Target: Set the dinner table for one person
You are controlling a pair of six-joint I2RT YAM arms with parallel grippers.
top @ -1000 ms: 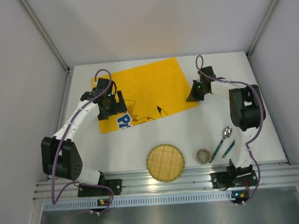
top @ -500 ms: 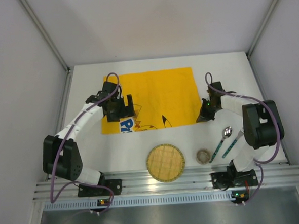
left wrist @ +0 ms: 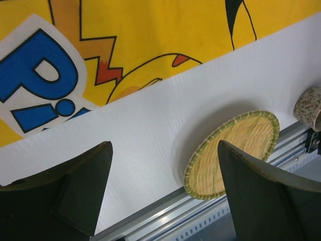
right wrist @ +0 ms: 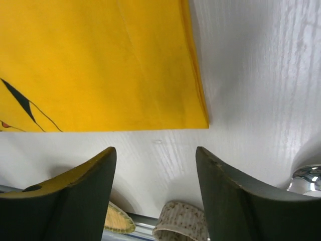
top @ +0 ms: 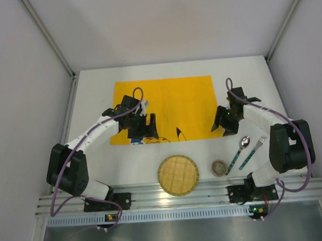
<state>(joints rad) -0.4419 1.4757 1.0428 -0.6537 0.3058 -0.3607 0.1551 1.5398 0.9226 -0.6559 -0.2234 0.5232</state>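
Note:
I will next move my left gripper down and back onto the plate's mat-side rim (top: 164, 163), because the woven plate is below and back from it and the mat (top: 165, 101) is empty.
The dinner table (top: 246, 80) is a white worktop. A yellow cartoon-printed mat (top: 165, 101) lies flat and square on its middle. My left gripper (top: 144, 136) hovers over the mat's near left edge, open with nothing between its fingers. In the left wrist view the left gripper (left wrist: 164, 145) frames bare table below the mat (left wrist: 125, 45). My right gripper (top: 222, 127) is open just off the mat's near right corner. In the right wrist view that corner of the mat (right wrist: 100, 65) lies free beyond the right gripper (right wrist: 155, 150).
A round woven plate (top: 178, 174) lies near the front rail, with a small speckled cup (top: 219, 168) to its right. A spoon (top: 240, 150) and a fork (top: 253, 150) with teal handles lie beside the right arm. Grey walls enclose three sides.
The mat has turned from skewed to square and slid right. The right gripper has moved nearer, opened and let go of the mat's corner. The left gripper has moved right and nearer.

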